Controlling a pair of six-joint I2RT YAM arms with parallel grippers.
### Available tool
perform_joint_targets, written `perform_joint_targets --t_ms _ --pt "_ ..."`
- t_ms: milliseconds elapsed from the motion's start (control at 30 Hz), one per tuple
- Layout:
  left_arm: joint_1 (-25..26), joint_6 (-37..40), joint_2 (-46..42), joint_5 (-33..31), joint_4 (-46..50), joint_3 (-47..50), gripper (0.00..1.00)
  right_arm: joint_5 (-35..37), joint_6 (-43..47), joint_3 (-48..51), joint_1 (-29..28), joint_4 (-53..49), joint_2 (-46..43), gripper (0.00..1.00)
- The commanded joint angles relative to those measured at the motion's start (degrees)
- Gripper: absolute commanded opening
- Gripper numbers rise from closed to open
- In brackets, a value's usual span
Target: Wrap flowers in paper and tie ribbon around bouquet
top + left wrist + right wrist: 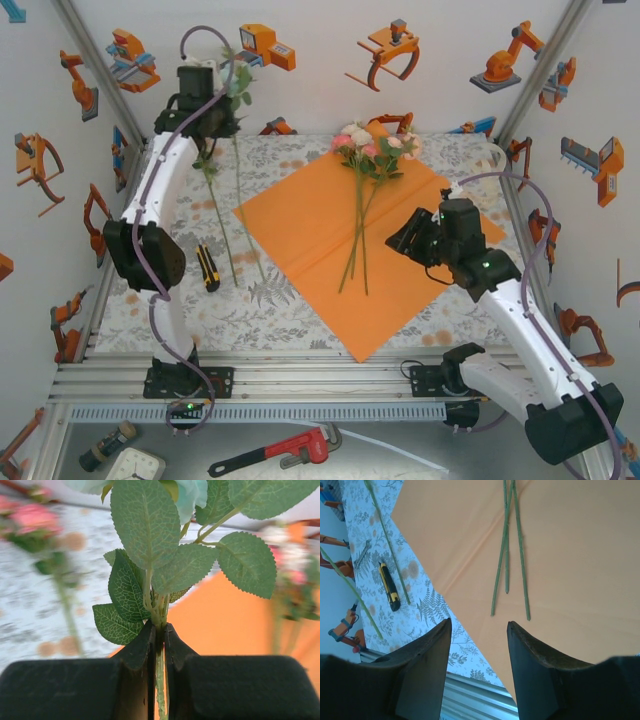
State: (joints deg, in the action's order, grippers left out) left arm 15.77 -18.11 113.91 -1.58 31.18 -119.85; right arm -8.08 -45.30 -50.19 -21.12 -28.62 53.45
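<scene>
My left gripper should swing across and down onto the bunched flowers [372,160] [292,572] next and let go of the stem there, because they are below it, toward my right gripper.
Several flowers [368,148] with pink and white blooms lie on the orange paper [300,225], stems [507,555] pointing toward the near edge. My left gripper [213,125] is raised at the far left, shut on the stem of another flower [240,85]. In the left wrist view the jaws [160,630] pinch the thin green stem [160,675] just below its leaves [145,525]. My right gripper [397,240] hovers open over the paper's right half, with nothing between its fingers [479,622]. The ribbon is out of view.
A yellow-and-black box cutter [207,267] lies on the floral tablecloth left of the paper, beside the long stem of one loose flower [248,220]. An aluminium rail [300,380] runs along the near edge. A red pipe wrench [285,450] lies below it. Walls close in on three sides.
</scene>
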Motion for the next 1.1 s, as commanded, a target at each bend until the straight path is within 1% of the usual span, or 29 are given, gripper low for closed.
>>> perform_joint_targets --t_ms 0,67,100,167,267,367,433,567,633,667,700,733,900,933,967,1000,1067 --pt "7.7 -9.6 1.9 7.8 -10.0 3.2 0.0 -0.7 -1.1 0.4 0.0 1.7 0.0 0.47" --pt "11.4 -12.6 4.7 9.6 -16.8 3.4 0.0 -0.7 -1.1 0.9 0.0 1.8 -0.4 0.47" --pt "13.2 -14.3 6.9 9.6 -18.7 2.0 0.0 -0.7 -1.2 1.1 0.0 1.8 -0.7 0.47" --pt "16.0 -15.9 12.4 10.1 -20.6 -2.8 0.0 -0.8 -1.3 1.6 0.0 1.7 -1.4 0.47" --pt "19.4 -16.9 20.4 9.0 -22.0 -10.8 0.0 -0.7 -1.4 2.5 0.0 1.5 -2.6 0.48" --pt "20.8 -19.8 26.9 9.0 -24.2 -16.3 0.0 -0.1 -1.1 2.8 0.0 0.6 -3.4 0.47" --pt "21.3 -20.8 30.2 7.9 -24.3 -19.0 0.0 0.2 -0.9 2.9 0.0 0.2 -3.5 0.48" --pt "21.9 -20.1 34.6 4.0 -27.1 -20.8 0.0 0.4 -0.3 2.8 0.0 0.1 -3.2 0.48" --pt "21.9 -18.7 36.9 3.4 -26.2 -23.3 0.0 0.2 0.2 2.5 0.0 0.1 -2.8 0.47" --pt "21.9 -18.3 37.8 3.3 -26.2 -24.1 0.02 0.1 0.4 2.4 0.0 0.0 -2.7 0.48" --pt "21.8 -18.2 38.2 3.7 -26.7 -24.1 0.08 0.1 0.5 2.3 0.1 -0.1 -2.7 0.48" --pt "21.7 -18.3 38.6 4.2 -27.5 -24.0 0.11 0.2 0.6 2.4 0.1 -0.2 -2.7 0.47" --pt "21.5 -17.5 39.6 4.8 -29.0 -24.4 0.19 0.7 0.9 2.4 0.0 -0.7 -3.1 0.47" --pt "21.4 -17.6 39.7 4.8 -28.8 -24.6 0.25 0.7 0.8 2.4 0.0 -0.8 -3.2 0.47" --pt "21.2 -17.7 39.6 4.8 -28.7 -24.8 0.33 0.9 0.8 2.4 0.0 -1.0 -3.5 0.48" --pt "21.2 -17.8 39.3 4.7 -28.5 -24.7 0.36 1.0 0.7 2.5 0.1 -1.1 -3.7 0.48" --pt "20.9 -17.7 38.4 4.3 -28.0 -24.6 0.37 1.4 0.7 2.6 0.0 -1.5 -4.4 0.48"
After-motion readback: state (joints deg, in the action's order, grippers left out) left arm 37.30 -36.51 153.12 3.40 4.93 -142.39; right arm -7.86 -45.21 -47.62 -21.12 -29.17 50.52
